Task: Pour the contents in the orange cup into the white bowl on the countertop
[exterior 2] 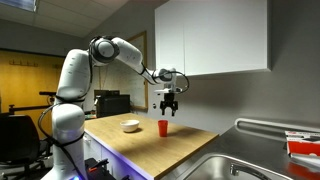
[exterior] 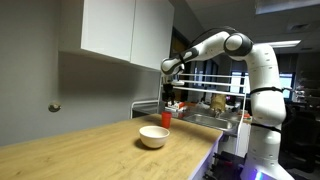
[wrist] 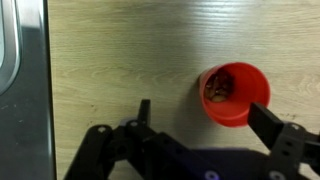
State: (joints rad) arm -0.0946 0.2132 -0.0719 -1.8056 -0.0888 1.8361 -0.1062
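Observation:
My gripper will next go down to the orange cup's rim facing the sink, with one finger inside the cup and one finger outside it.
The red cup (wrist: pixel 234 94) stands upright on the countertop (wrist: pixel 120 60) with brownish contents inside. It also shows in both exterior views (exterior: pixel 166 119) (exterior 2: pixel 163 127). The white bowl (exterior: pixel 153 136) sits on the countertop a short way from the cup, and also shows in an exterior view (exterior 2: pixel 131 125). My gripper (wrist: pixel 205 120) is open and empty, hovering above the cup. In the wrist view the cup lies between the two fingers, close to the right one. In both exterior views the gripper (exterior: pixel 171 96) (exterior 2: pixel 168 106) hangs well above the cup.
A steel sink (wrist: pixel 20 90) borders the countertop at the left of the wrist view and shows in an exterior view (exterior 2: pixel 235 165). White wall cabinets (exterior: pixel 125 30) hang above the countertop. A dish rack with items (exterior: pixel 205 100) stands beyond the cup.

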